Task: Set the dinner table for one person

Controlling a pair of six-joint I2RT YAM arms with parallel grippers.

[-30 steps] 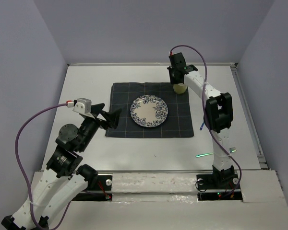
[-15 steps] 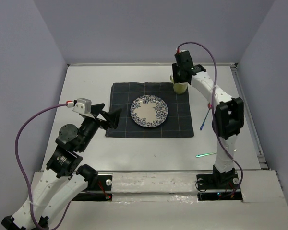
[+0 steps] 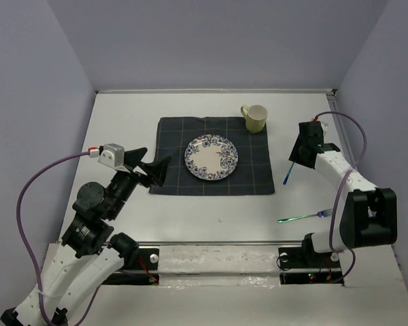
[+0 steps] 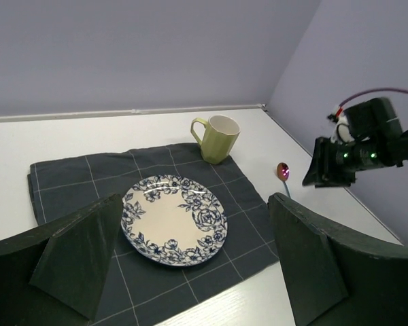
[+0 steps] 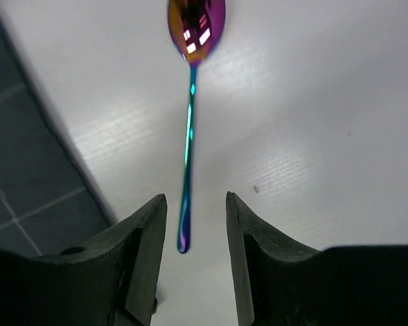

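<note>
Only the spoon's tail end sits between my fingertips. My right gripper moves down and toward the spoon's bowl onto the handle's bowl-side half [image 5: 190,124] next and closes there.
On the white dinner table [image 3: 122,115] lies a dark checked placemat [image 3: 173,136] with a blue-flowered plate [image 3: 211,157] in its middle. A yellow-green mug [image 3: 255,118] stands upright on the mat's back right corner. Just right of the mat lies an iridescent spoon [image 3: 286,176]. My right gripper [image 3: 298,157] hovers over it, open. In the right wrist view the spoon [image 5: 188,136] has its handle end between the fingertips, which do not touch it, and the right gripper [image 5: 196,197] holds nothing. My left gripper [image 3: 156,170] is wide open at the mat's left edge and faces the plate [image 4: 173,219].
A green iridescent fork [image 3: 302,217] lies on the table near the right arm's base. Grey walls close in the table on three sides, and a raised rim [image 3: 350,156] runs along its right edge. In the left wrist view the mug [image 4: 216,138] stands behind the plate.
My right gripper let go of the mug at the back, swung right and toward the front, and now hangs open over the spoon. The left arm barely shifted.
</note>
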